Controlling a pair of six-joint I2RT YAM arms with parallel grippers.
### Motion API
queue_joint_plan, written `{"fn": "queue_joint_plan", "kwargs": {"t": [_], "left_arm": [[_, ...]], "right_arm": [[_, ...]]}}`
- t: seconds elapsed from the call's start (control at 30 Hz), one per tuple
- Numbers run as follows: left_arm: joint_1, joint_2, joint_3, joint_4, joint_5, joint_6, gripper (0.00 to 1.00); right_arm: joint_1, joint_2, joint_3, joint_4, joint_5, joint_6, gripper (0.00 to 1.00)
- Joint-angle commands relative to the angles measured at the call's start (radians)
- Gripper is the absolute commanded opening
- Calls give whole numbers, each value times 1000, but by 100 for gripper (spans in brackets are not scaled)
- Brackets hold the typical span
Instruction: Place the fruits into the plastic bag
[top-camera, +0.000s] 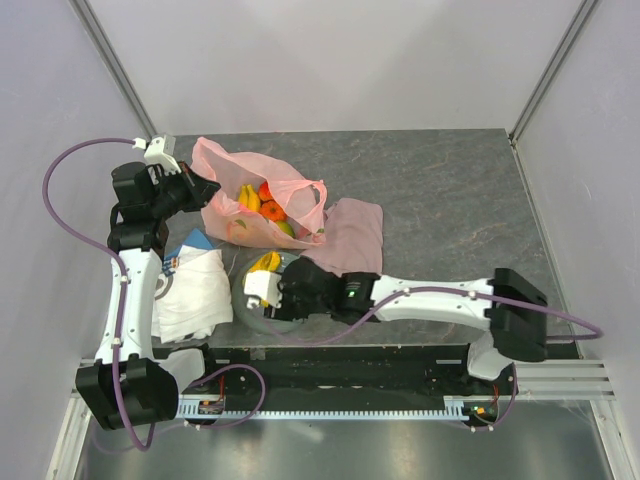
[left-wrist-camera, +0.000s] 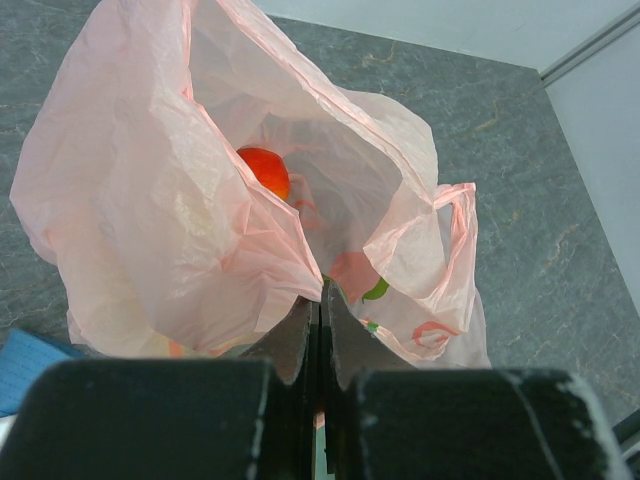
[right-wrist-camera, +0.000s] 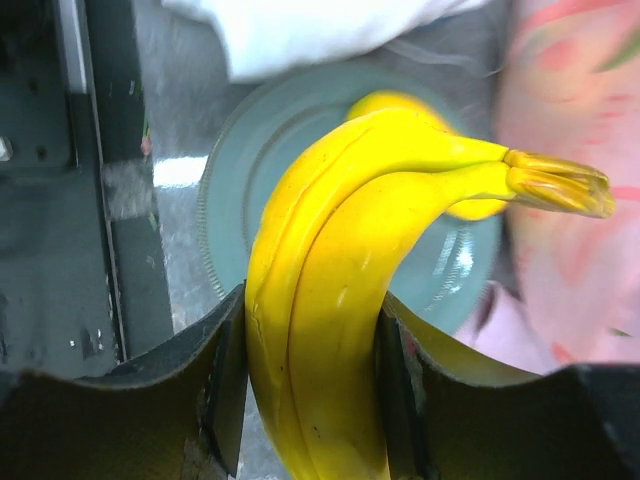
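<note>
The bananas will next go up and outward in my right gripper, which will turn and go down into the bag's opening (top-camera: 284, 199) to release them, since my left gripper holds the bag's rim up.
The pale-pink plastic bag (top-camera: 225, 165) lies at the back left with its mouth open. An orange tangerine (top-camera: 272, 210), a red fruit (top-camera: 265, 190), a yellow fruit (top-camera: 248, 197) and a green-yellow fruit (top-camera: 285, 228) lie inside it. My left gripper (top-camera: 207, 187) is shut on the bag's left rim; the tangerine (left-wrist-camera: 266, 172) shows inside. My right gripper (top-camera: 262, 285) is shut on the bunch of bananas (right-wrist-camera: 330, 300), just above the grey-green plate (right-wrist-camera: 250, 150). Another yellow fruit (right-wrist-camera: 400, 103) lies on the plate behind the bananas.
A white cloth (top-camera: 195, 290) on a blue item (top-camera: 192, 243) lies left of the plate (top-camera: 250, 305). A dusty-pink cloth (top-camera: 352, 235) lies right of the bag. The black base rail (top-camera: 400, 365) runs along the near edge. White walls surround the grey table.
</note>
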Motion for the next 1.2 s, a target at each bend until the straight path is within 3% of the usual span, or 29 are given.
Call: {"fn": "queue_joint_plan", "kwargs": {"t": [0.0,0.17,0.3,0.4,0.53,0.7,0.83,1.17], "left_arm": [[-3,-11,1,41,15,-14,2],[-5,-17,0,44,16,-15,2],[-5,-11,0,46,28,-22,2],[-6,-14,0,47,30,-23,2],[-6,-19,0,46,25,-17,1],[-8,-15,1,46,31,-18,1],[-8,-15,3,41,30,-14,1],[-9,-14,4,41,36,-15,1]], "right_arm": [[-98,-165,-75,183,-54,95,0],[-228,-281,-164,447,-206,264,0],[-289,-275,-180,608,-295,327,0],[-344,-192,-91,653,-433,420,0],[-410,-69,-11,832,-698,635,0],[-476,99,109,1048,-840,940,0],[-507,199,196,1007,-858,985,0],[-583,340,500,534,-696,808,0]]}}
